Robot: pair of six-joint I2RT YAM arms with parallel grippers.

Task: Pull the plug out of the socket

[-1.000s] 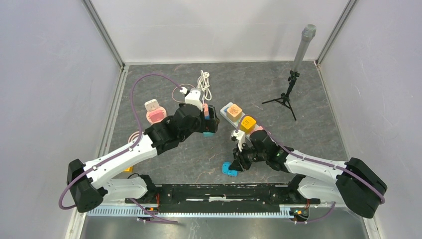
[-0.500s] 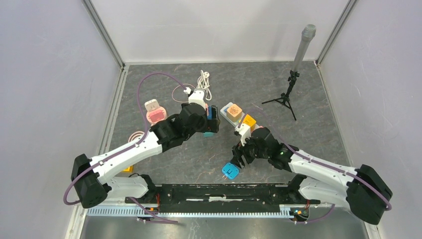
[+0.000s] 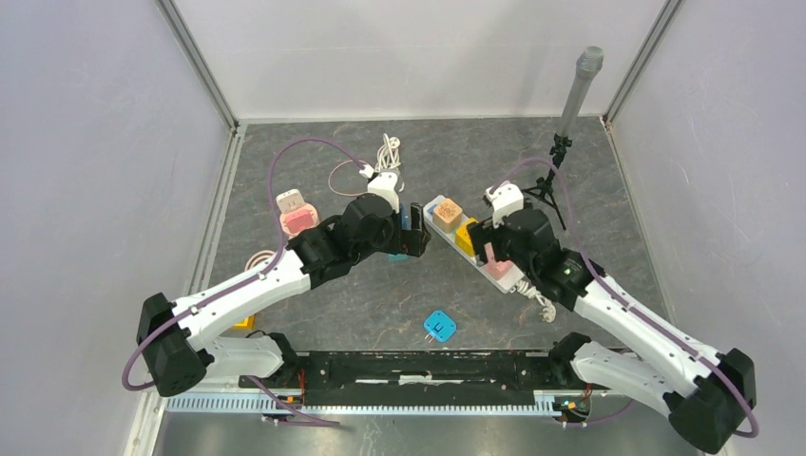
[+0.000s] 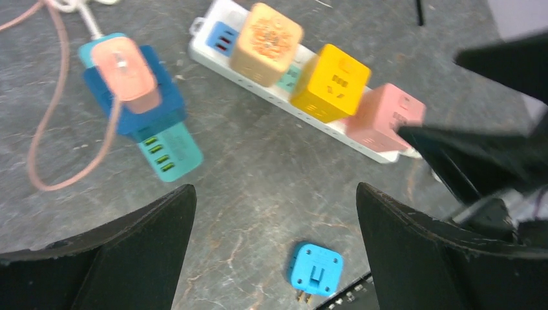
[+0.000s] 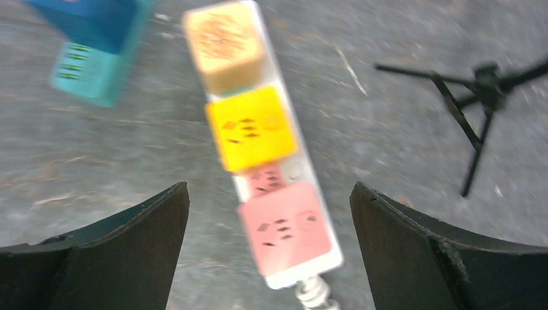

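Observation:
Next, my right gripper moves down and slightly back, turning to line up with the pink cube (image 3: 496, 262) (image 5: 287, 229), which sits at a slant between its open fingers.
The socket is a white power strip (image 3: 507, 275) lying slantwise mid-table. It carries a tan plug (image 3: 447, 213), a yellow plug (image 3: 467, 234) and a pink plug (image 5: 286, 226). A loose blue plug (image 3: 439, 327) lies flat on the table near the front rail, also visible in the left wrist view (image 4: 315, 268). My right gripper (image 5: 268, 239) hangs open above the strip's pink-plug end with nothing between its fingers. My left gripper (image 4: 274, 226) is open over bare table left of the strip (image 4: 213, 48), holding nothing.
A blue and teal adapter stack (image 4: 152, 123) with a pink plug and pink cord lies left of the strip. A pink and white adapter (image 3: 297, 214) and a coiled white cable (image 3: 390, 152) sit farther back. A black tripod (image 3: 545, 185) stands at the back right.
My right gripper opened and let go of the blue plug, which now lies near the front rail. The right arm swung back over the strip. The left arm shifted slightly right.

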